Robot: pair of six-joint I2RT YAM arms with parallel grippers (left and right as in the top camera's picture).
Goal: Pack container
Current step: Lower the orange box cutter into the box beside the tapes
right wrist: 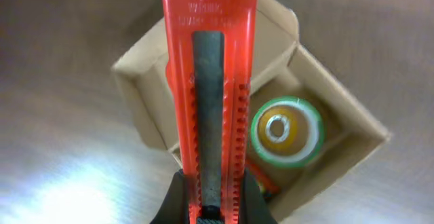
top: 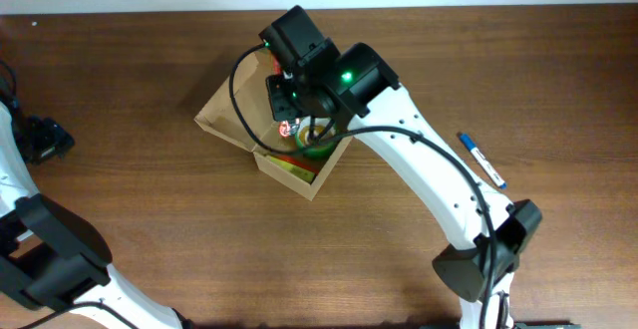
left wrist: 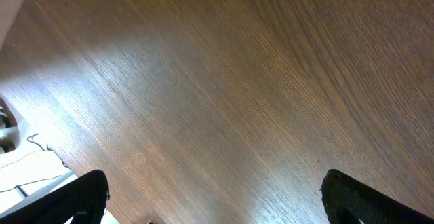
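The tape roll leaves room, so my right gripper turns and brings the red box cutter down into the gap by the container's side opposite the lid next, then releases it.
The container is a tan cardboard box with its flap lid open to the upper left; it also shows in the right wrist view. Inside lies a green-rimmed tape roll and some red and yellow items. My right gripper is shut on a red box cutter with a dark slider and holds it above the box. In the overhead view the right wrist hides much of the box. My left gripper is open over bare wood, far left.
A blue and white pen lies on the table right of the box. Black cabling shows at the left edge of the left wrist view. The table is brown wood.
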